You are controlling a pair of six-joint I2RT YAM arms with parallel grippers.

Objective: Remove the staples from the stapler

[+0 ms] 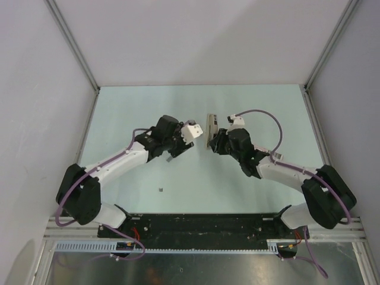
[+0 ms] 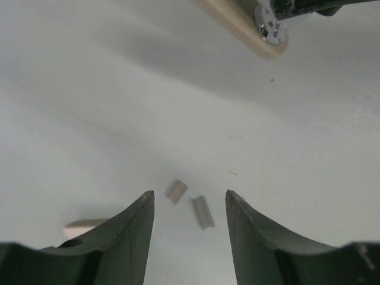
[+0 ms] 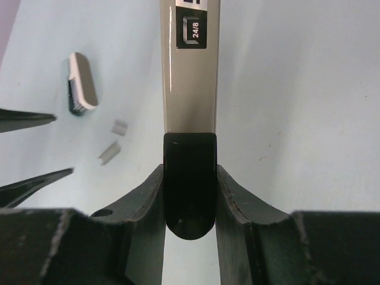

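My right gripper holds the stapler's black end and should move down and to the left in the top view next, to let go of it on the open tabletop, because the staples are out.
The stapler (image 3: pixel 190 77) is a slim beige bar with a black end and a "24/8" label. My right gripper (image 3: pixel 190 171) is shut on that black end and holds it above the table (image 1: pixel 249 107). In the top view the stapler (image 1: pixel 211 127) stands between the two grippers. My left gripper (image 2: pixel 187 199) is open with nothing between its fingers, just left of the stapler (image 2: pixel 243 27). Two short strips of staples (image 2: pixel 202 212) show below its fingertips, slightly blurred. They appear as staples (image 3: pixel 110 152) left of the stapler in the right wrist view too.
A small white-topped dark piece (image 3: pixel 82 83) lies on the table left of the stapler. A tiny dark speck (image 1: pixel 161 189) sits nearer the arm bases. White walls enclose the table at the back and both sides.
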